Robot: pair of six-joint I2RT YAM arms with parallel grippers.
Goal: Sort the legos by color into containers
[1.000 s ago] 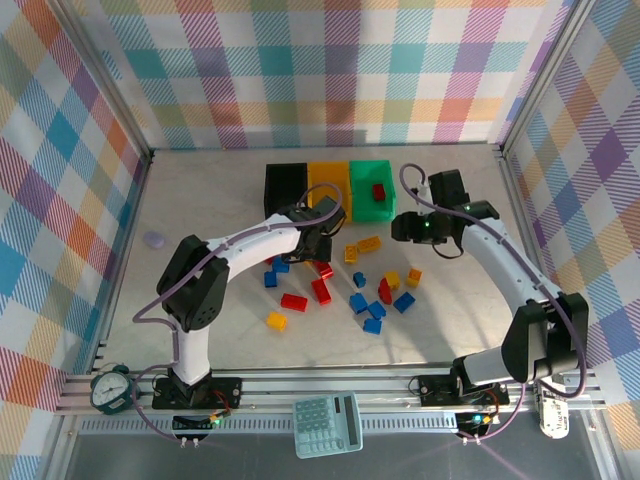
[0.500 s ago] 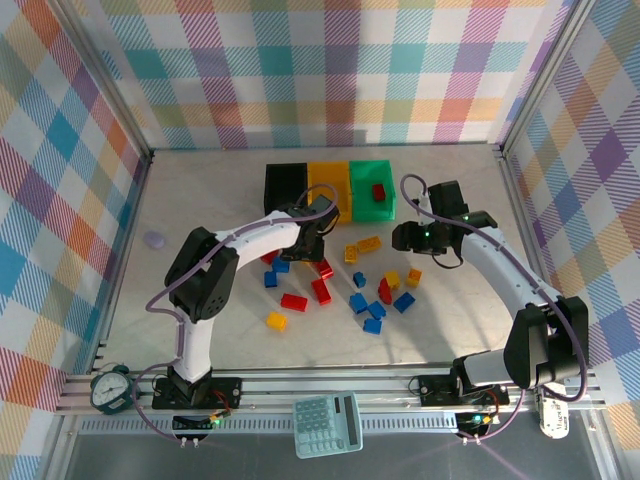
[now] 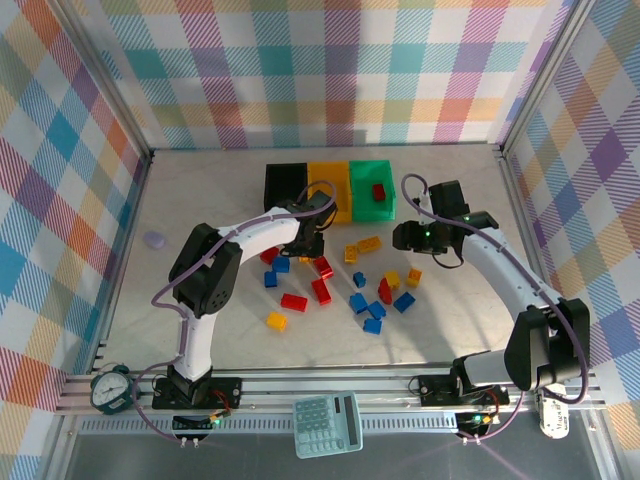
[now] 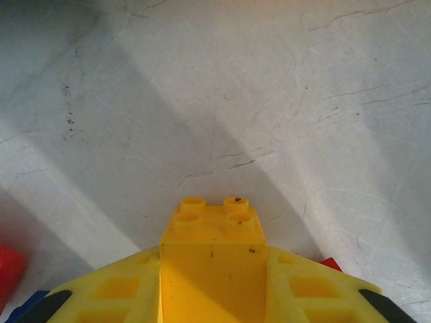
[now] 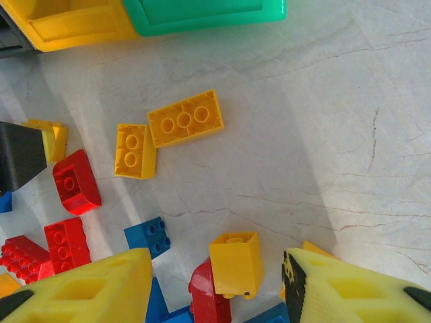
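I need to lift my left gripper and move it outward over the yellow container point(image 3: 340, 191), which is farther outward than my gripper, to let go of the yellow lego where the colors match.
The black point(image 3: 284, 182), yellow point(image 3: 328, 182) and green point(image 3: 371, 203) containers stand in a row at the back; a red lego point(image 3: 379, 191) lies in the green one. Red, blue and yellow legos point(image 3: 372, 310) lie scattered on the table in front of them. My left gripper point(image 3: 305, 240) is down among the leftmost bricks, shut on a yellow lego point(image 4: 214, 232) that sits between its yellow fingers point(image 4: 101, 293). My right gripper point(image 5: 215, 282) hangs open above a tipped yellow brick point(image 5: 236, 264), a red one point(image 5: 210, 296) and a blue one point(image 5: 149, 237), touching none.
A teal calculator point(image 3: 327, 424) and a round gauge point(image 3: 108, 388) sit on the near rail. A small purple disc point(image 3: 154, 239) lies at the table's left. Two flat yellow bricks point(image 5: 185, 118) lie near the green container's front. Plaid walls enclose three sides.
The left gripper has closed on the yellow lego and shifted slightly left. The right gripper dropped a little nearer the bricks and then stayed put, still open.
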